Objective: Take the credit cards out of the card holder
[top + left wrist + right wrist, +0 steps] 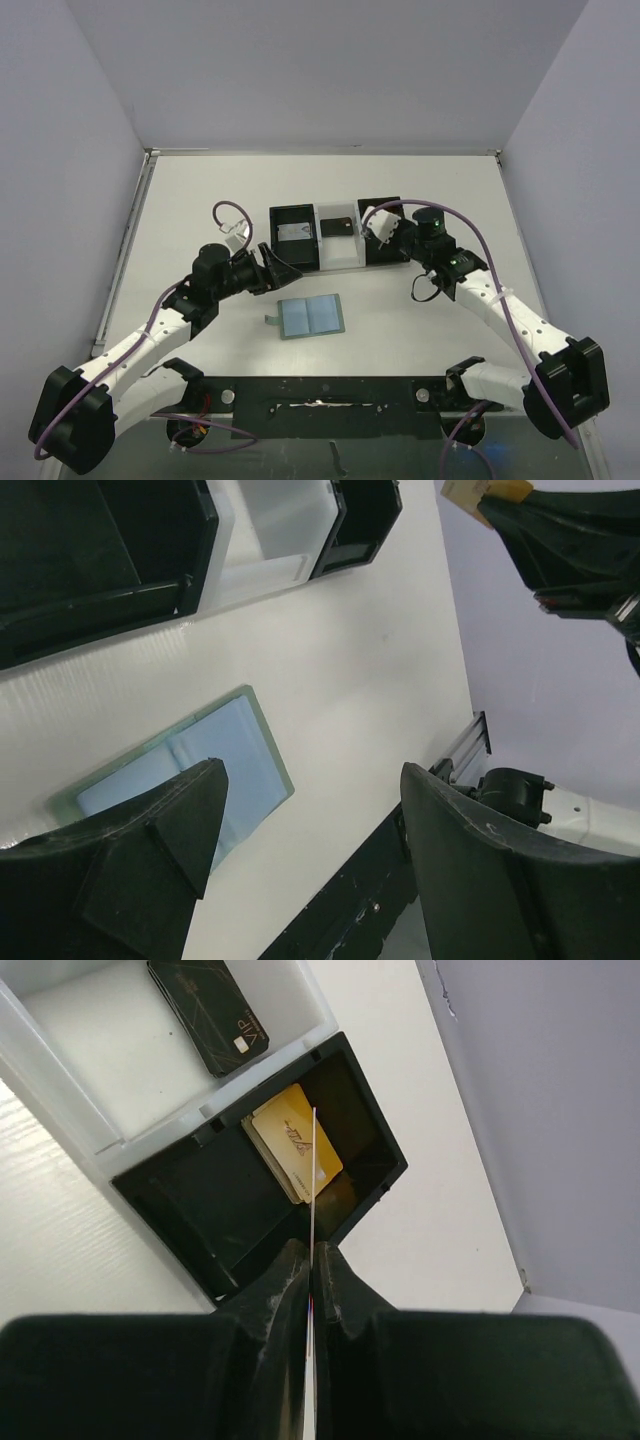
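Observation:
My right gripper is to move down and away from my base next, into the black box with the gold-orange cards.
The sage-green card holder (311, 317) lies open on the table, its pale blue inside up; it also shows in the left wrist view (210, 745). My left gripper (272, 268) is open and empty, hovering just above and left of the holder (310, 780). My right gripper (313, 1250) is shut on a thin credit card (313, 1160) seen edge-on, held over the right black box (200, 1200). Gold-orange cards (290, 1145) lie in that box. A dark card (208, 1015) lies in the white tray (90, 1050). A pale grey card (294, 234) lies in the left black box (277, 250).
The two black boxes and the white tray (340, 255) stand in a row behind the card holder. The right black box (378, 208) is under my right gripper (385, 230). A black rail (330, 395) runs along the table's near edge.

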### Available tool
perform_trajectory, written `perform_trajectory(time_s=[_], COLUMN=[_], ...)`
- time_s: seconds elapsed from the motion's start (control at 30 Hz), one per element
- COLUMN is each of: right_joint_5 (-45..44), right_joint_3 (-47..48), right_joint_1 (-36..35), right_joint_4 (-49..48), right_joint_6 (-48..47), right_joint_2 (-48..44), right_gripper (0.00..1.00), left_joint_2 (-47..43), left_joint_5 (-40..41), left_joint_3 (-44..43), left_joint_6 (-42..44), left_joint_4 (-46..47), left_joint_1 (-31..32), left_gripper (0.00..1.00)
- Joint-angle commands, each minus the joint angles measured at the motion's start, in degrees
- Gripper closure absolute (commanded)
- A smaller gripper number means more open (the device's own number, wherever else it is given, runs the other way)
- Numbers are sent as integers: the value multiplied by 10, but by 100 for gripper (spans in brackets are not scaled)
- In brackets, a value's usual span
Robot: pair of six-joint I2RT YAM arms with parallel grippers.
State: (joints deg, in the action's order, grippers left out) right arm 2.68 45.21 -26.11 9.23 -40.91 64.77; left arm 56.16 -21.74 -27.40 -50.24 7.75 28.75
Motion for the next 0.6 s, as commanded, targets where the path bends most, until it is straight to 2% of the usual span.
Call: perform_trajectory(time_s=[0.0, 0.1, 0.3, 0.57], right_joint_5=[56, 33, 89, 100], right_joint_3=[59, 79, 111, 163], right_joint_1=[16, 24, 58, 70], right_joint_4=[16, 21, 27, 7], right_joint_6=[-59, -71, -108, -130], right_joint_2=[36, 72, 134, 222], right_gripper=[100, 100, 100, 100], left_joint_2=[-1, 4, 15, 20], left_joint_5=[5, 3, -9, -2], left_joint_3=[-27, -33, -46, -47], left_joint_6=[27, 32, 47, 59], left_joint_4=[-22, -28, -43, -76], left_joint_1=[-5, -6, -8, -11], left_gripper=[31, 31, 31, 31])
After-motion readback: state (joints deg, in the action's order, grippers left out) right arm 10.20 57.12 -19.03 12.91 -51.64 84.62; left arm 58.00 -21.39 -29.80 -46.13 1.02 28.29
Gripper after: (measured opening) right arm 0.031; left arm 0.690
